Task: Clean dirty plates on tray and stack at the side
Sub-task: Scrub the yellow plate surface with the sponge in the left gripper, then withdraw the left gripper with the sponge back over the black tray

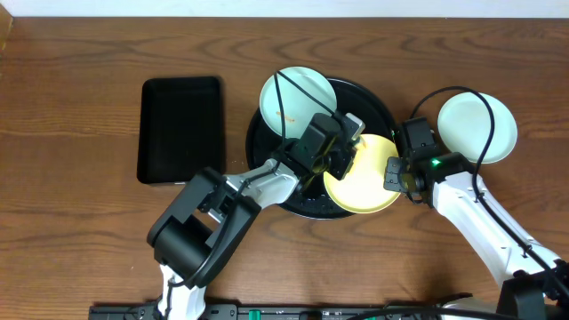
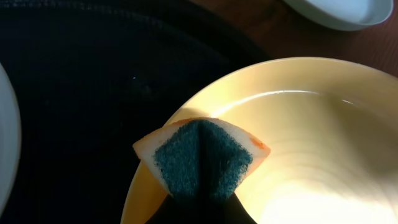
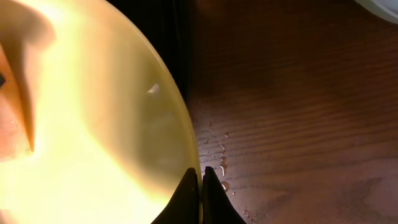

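Note:
I next need to lift my right gripper, move it across and lower it onto the second mint-blue plate to release, as that plate sits aside, right of my right gripper in the overhead view.
The round black tray holds a mint-blue plate with brown smudges at its back left. The pale yellow plate lies at the tray's front right, overhanging the rim. My left gripper is shut on a sponge with a dark blue scrub face and orange edge, pressed at the yellow plate's left rim. My right gripper is shut on the yellow plate's right rim; it shows in the overhead view. A second mint-blue plate sits on the table at the right.
A smaller rectangular black tray lies on the wooden table at the left. Water droplets dot the table beside the yellow plate's rim. The second mint plate's edge shows at the top of the left wrist view.

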